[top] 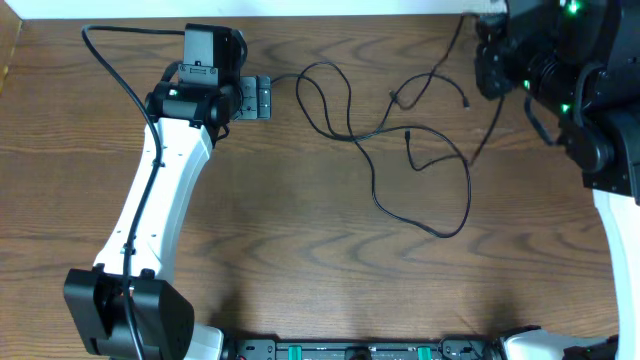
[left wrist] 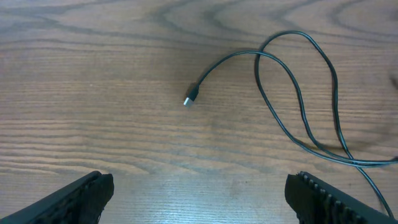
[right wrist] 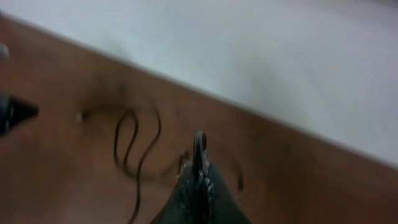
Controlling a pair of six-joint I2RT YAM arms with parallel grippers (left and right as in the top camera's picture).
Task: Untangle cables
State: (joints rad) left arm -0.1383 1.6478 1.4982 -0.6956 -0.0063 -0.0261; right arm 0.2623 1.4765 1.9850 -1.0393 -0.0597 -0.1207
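The tabletop away from the loops is to the right in the overhead view and down, so I will move my right gripper that way next and let go of the cable.
Thin black cables (top: 372, 150) lie in loose crossing loops on the wooden table, right of centre. My left gripper (top: 262, 98) hovers open just left of them. The left wrist view shows its fingers (left wrist: 78, 199) wide apart over bare wood, and ahead a cable (left wrist: 298, 106) ending in a small silver plug (left wrist: 189, 99). My right gripper (top: 478, 30) is raised at the far right corner. In the blurred right wrist view the gripper (right wrist: 199, 152) is shut, with a thin black cable (right wrist: 199, 138) sticking out between the tips. Cable loops (right wrist: 134, 143) lie on the table below.
The table's far edge (right wrist: 205, 93) meets a white wall close behind the right gripper. A thick black cord (top: 120, 75) runs along the left arm. The arm bases (top: 350, 350) line the front edge.
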